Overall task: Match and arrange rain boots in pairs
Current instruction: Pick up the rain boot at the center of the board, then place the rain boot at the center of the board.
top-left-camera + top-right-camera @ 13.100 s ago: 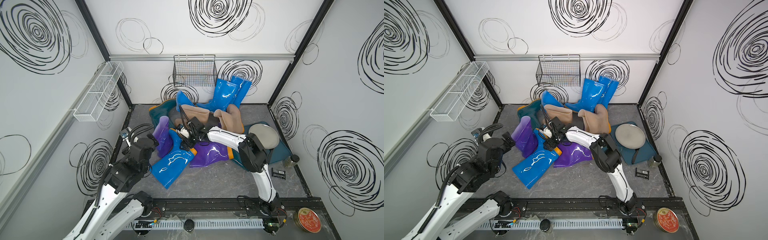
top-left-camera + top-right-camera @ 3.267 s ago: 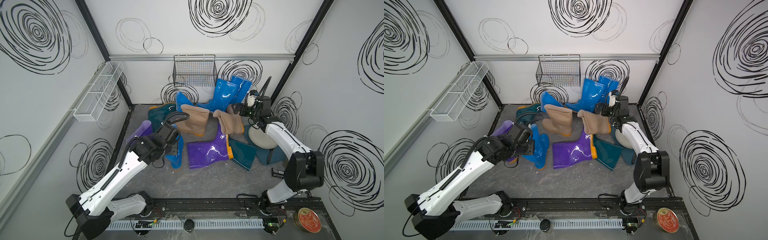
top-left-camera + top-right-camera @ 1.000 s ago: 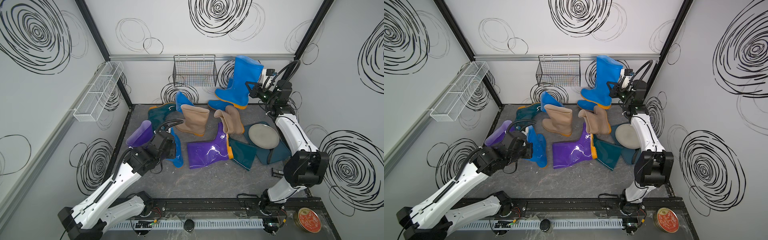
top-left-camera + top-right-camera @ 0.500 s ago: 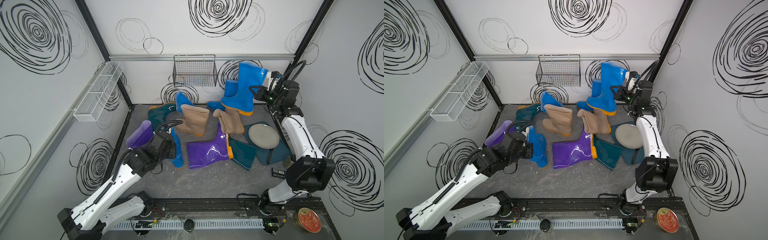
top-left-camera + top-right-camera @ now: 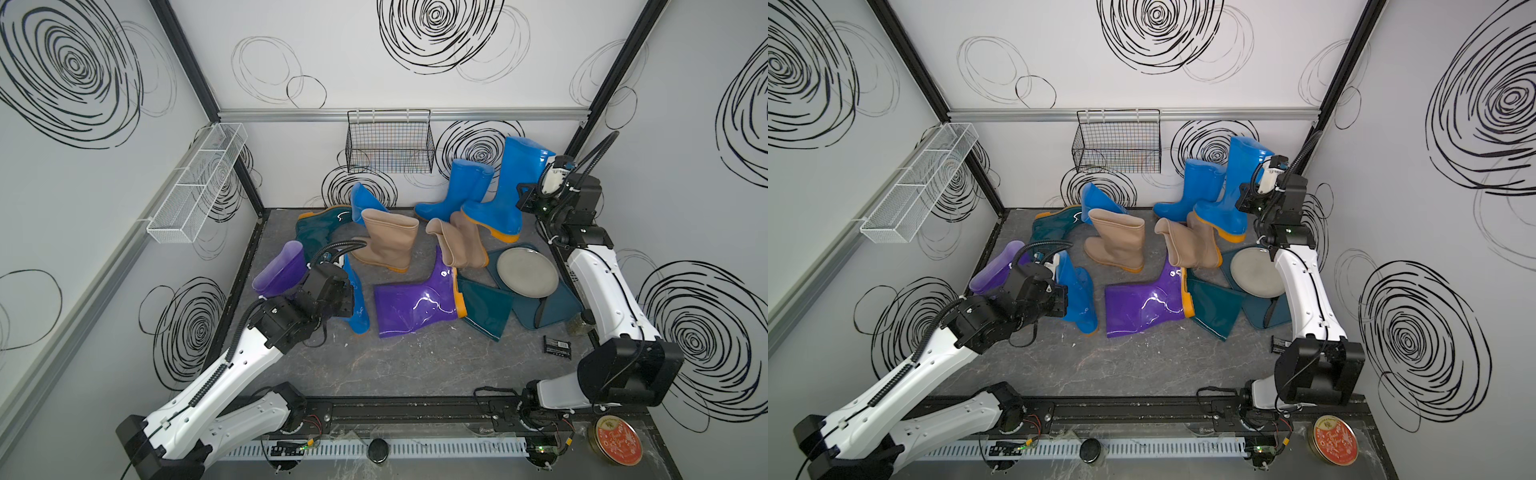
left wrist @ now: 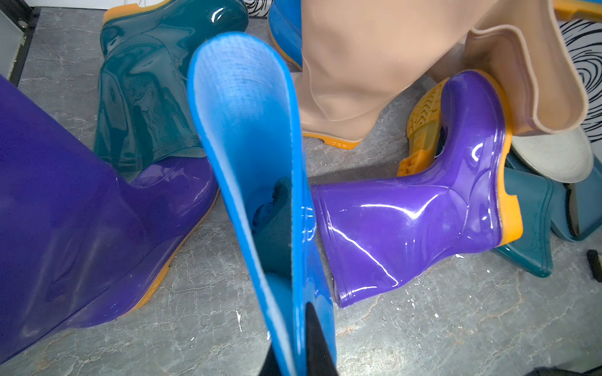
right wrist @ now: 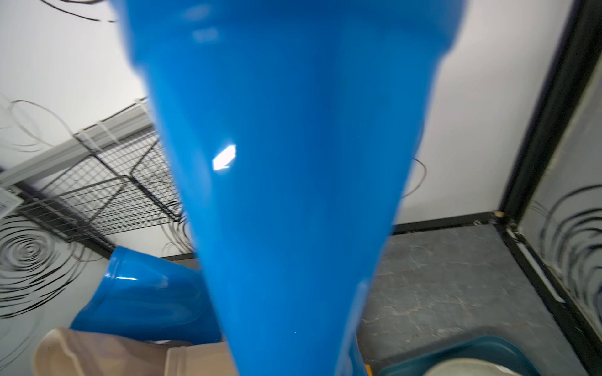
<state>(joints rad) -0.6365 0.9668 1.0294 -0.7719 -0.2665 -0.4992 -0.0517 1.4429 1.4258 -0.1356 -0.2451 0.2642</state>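
Note:
I will next lower the bright blue boot with my right gripper onto the bare patch past the plate, next to the blue boot it matches, and let go of the boot's upper part, because that patch is below.
My right gripper point(image 5: 523, 198) is shut on the shaft of an upright bright blue boot point(image 5: 505, 187) at the back right, beside another blue boot point(image 5: 461, 191) that stands by the wall. That shaft fills the right wrist view point(image 7: 293, 195) and hides the jaws. My left gripper point(image 6: 294, 355) is shut on the rim of a blue boot point(image 6: 247, 146) held upright left of centre point(image 5: 358, 303). Around it are two purple boots point(image 5: 415, 303) point(image 5: 278, 270), two tan boots point(image 5: 388, 241) point(image 5: 461, 245), two dark teal boots point(image 5: 316, 228) point(image 5: 484, 309) and one more blue boot point(image 5: 363, 201).
A dark teal tray point(image 5: 548, 309) with a grey plate point(image 5: 528, 272) lies at the right. A black wire basket point(image 5: 390, 141) hangs on the back wall and a white wire shelf point(image 5: 195, 183) on the left wall. A small black item point(image 5: 557, 347) lies at the front right.
The right arm has brought its blue boot up and to the right, turning it upright beside the standing blue boot. The left arm and its boot have also moved.

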